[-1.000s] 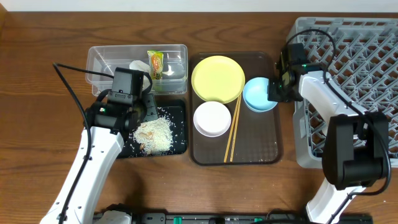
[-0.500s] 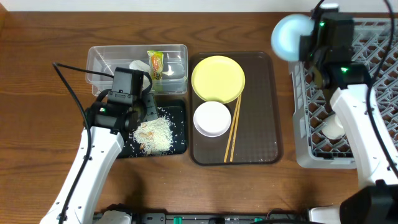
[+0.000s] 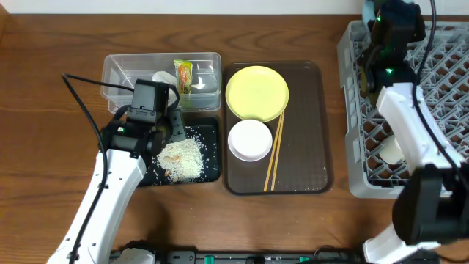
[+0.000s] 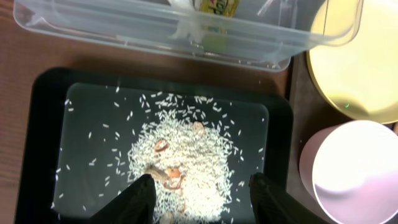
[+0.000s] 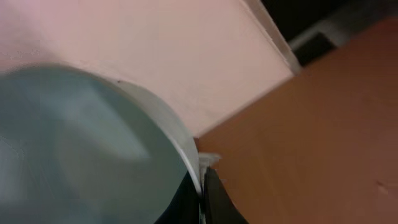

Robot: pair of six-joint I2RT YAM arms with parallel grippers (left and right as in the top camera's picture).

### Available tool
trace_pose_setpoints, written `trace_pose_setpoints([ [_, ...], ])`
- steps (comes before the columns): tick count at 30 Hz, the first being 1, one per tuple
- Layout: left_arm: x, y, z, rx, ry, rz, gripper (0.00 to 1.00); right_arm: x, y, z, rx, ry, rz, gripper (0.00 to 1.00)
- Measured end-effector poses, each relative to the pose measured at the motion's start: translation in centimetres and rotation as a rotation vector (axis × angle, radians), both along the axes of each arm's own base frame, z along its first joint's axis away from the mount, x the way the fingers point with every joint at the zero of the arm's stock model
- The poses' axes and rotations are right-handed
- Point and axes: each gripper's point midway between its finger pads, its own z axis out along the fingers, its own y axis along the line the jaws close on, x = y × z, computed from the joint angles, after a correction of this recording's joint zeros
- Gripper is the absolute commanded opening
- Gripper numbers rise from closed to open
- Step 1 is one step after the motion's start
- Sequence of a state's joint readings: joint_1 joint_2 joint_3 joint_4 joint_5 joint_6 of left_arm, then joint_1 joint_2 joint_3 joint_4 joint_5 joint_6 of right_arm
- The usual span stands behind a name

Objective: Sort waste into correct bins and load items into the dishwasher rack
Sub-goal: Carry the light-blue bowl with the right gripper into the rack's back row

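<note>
My right gripper lowers into the rack's far corner by the brown tray next and releases the bowl's rim, as the small pale cup is in the rack's near end.
My right gripper [image 5: 202, 190] is shut on the rim of the light blue bowl [image 5: 81, 149]. In the overhead view the right wrist [image 3: 390, 26] hangs over the far-left corner of the grey rack [image 3: 440, 73], and the bowl is hidden there. My left gripper [image 4: 205, 199] is open and empty, low over the rice scraps [image 4: 186, 155] in the black tray [image 4: 43, 124]. The clear tub [image 3: 121, 73] holds the snack wrapper [image 3: 183, 75] and the white napkin [image 3: 165, 79]. The yellow plate [image 3: 256, 92], white bowl [image 3: 250, 139] and chopsticks [image 3: 275, 154] lie on the brown tray [image 3: 315, 147].
A small pale cup [image 3: 392, 150] sits in the rack's left side. The left arm reaches in from the front left, with a black cable arching over the tub. The rack runs past the frame's right edge.
My right gripper has lifted the blue bowl off the brown tray and carried it up and right to the rack's far-left corner. The left arm has not moved.
</note>
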State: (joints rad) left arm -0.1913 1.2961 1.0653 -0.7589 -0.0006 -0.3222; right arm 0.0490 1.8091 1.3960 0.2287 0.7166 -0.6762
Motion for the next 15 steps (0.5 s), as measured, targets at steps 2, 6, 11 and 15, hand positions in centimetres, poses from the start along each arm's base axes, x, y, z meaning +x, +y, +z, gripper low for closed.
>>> trace_pose_setpoints([
  [2, 0.0, 0.0, 0.0, 0.000, 0.000, 0.000, 0.52, 0.5, -1.3, -1.4, -0.039, 0.023, -0.045, 0.01],
  [6, 0.0, 0.0, 0.0, 0.000, 0.000, 0.000, 0.52, 1.1, -3.5, -5.0, -0.082, 0.098, -0.107, 0.01],
  [11, 0.0, 0.0, 0.0, 0.000, 0.000, 0.000, 0.52, 1.5, -4.6, -8.9, -0.101, 0.181, -0.138, 0.01],
  [15, 0.1, 0.0, 0.0, -0.001, -0.004, 0.000, 0.52, 1.6, -4.6, -10.4, -0.084, 0.196, -0.145, 0.01],
])
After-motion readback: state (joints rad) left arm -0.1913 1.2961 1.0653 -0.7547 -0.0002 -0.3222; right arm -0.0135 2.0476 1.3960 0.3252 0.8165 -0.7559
